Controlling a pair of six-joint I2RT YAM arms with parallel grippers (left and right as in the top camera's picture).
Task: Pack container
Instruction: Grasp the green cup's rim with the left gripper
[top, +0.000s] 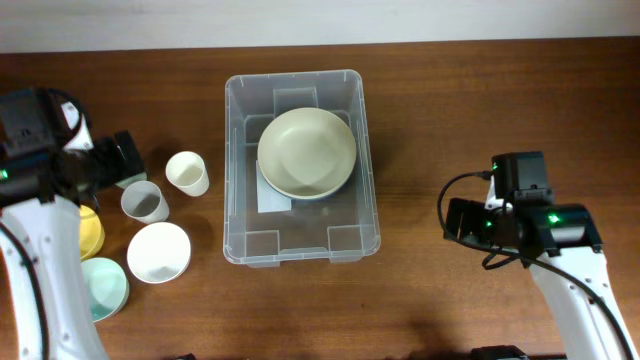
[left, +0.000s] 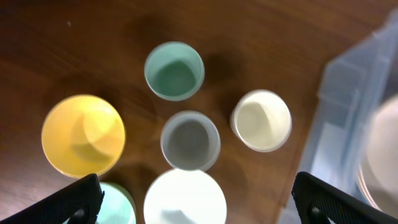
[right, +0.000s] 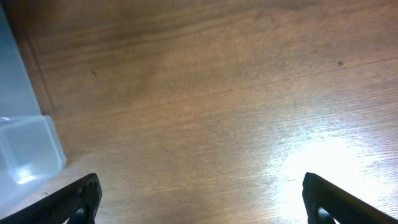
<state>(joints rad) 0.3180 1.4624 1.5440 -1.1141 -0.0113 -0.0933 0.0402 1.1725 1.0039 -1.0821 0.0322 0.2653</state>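
Observation:
The teal cup stands open outside the container, so the robot's left gripper should next move down and outward onto the rim of the teal cup (left: 174, 70) on the side away from the container and close.
The container (top: 368, 170), a large clear plastic bin, stands mid-table with a big cream bowl (top: 306, 152) lying inside it. Left of it are a cream cup (top: 186, 172), a grey cup (top: 145, 202), a white bowl (top: 158, 252), a yellow bowl (top: 90, 232) and a mint bowl (top: 103, 288). My left gripper (left: 199, 202) is open and empty above the white bowl (left: 185, 198), with the grey cup (left: 190, 140), the cream cup (left: 261, 120) and a teal cup (left: 174, 70) beyond it. My right gripper (right: 202, 199) is open and empty over bare wood, right of the container's corner (right: 25, 149).
The left arm (top: 60, 160) covers the teal cup in the overhead view. The yellow bowl (left: 83, 135) and the mint bowl (left: 118, 205) sit by the left finger. The right arm (top: 510, 215) stands well right of the container. The table's far edge runs along the top.

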